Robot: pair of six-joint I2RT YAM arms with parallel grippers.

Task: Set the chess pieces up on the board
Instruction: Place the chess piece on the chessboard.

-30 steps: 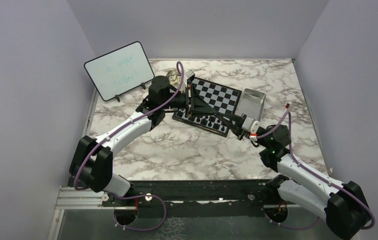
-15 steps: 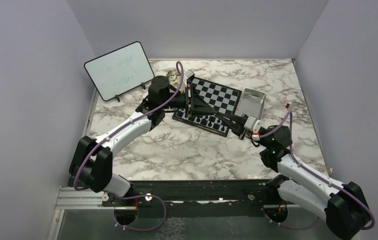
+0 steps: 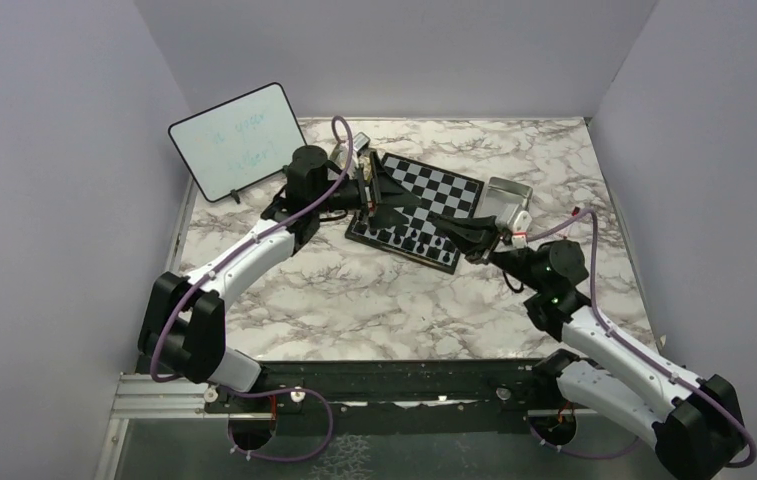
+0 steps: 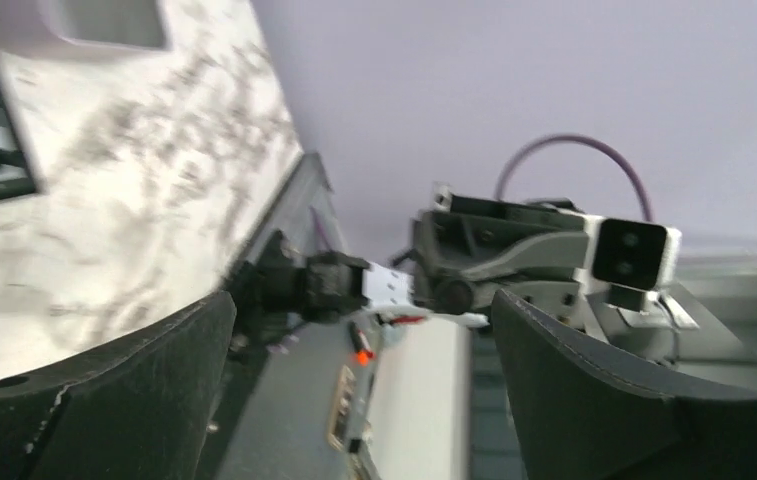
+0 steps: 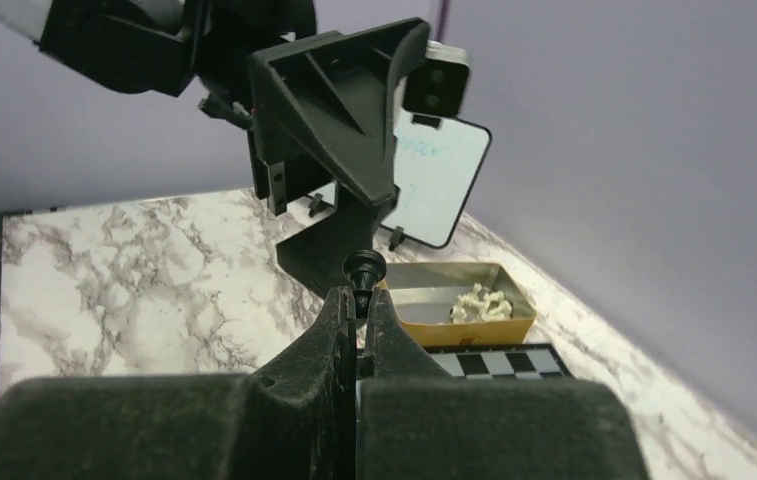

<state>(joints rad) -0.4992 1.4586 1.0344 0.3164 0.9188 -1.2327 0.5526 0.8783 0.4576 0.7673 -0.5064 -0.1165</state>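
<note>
My right gripper tips and lowers onto the board's open square among the black pieces next, since it lies below and left in the top view.
The board (image 3: 444, 185) lies at the back middle of the marble table. Black chess pieces (image 3: 409, 238) stand along its near edge. My right gripper (image 3: 446, 223) hovers over the board's near right part. It is shut on one black chess piece (image 5: 364, 268), whose round base sticks out beyond the fingertips (image 5: 339, 310). My left gripper (image 3: 382, 197) hangs over the board's left side, open, with nothing between its fingers (image 4: 104, 400). Its big black fingers (image 5: 344, 90) sit just beyond the held piece. Cream chess pieces (image 5: 479, 300) lie in a gold tin (image 5: 464, 330).
A white dry-erase board (image 3: 239, 140) leans at the back left. A silver tin lid (image 3: 507, 200) lies right of the chessboard. The gold tin sits behind the left arm's wrist (image 3: 304, 175). Grey walls close the table on three sides.
The left gripper has opened wide and pulled back to the left. The right gripper has closed fully on the black piece and barely moved over the board.
</note>
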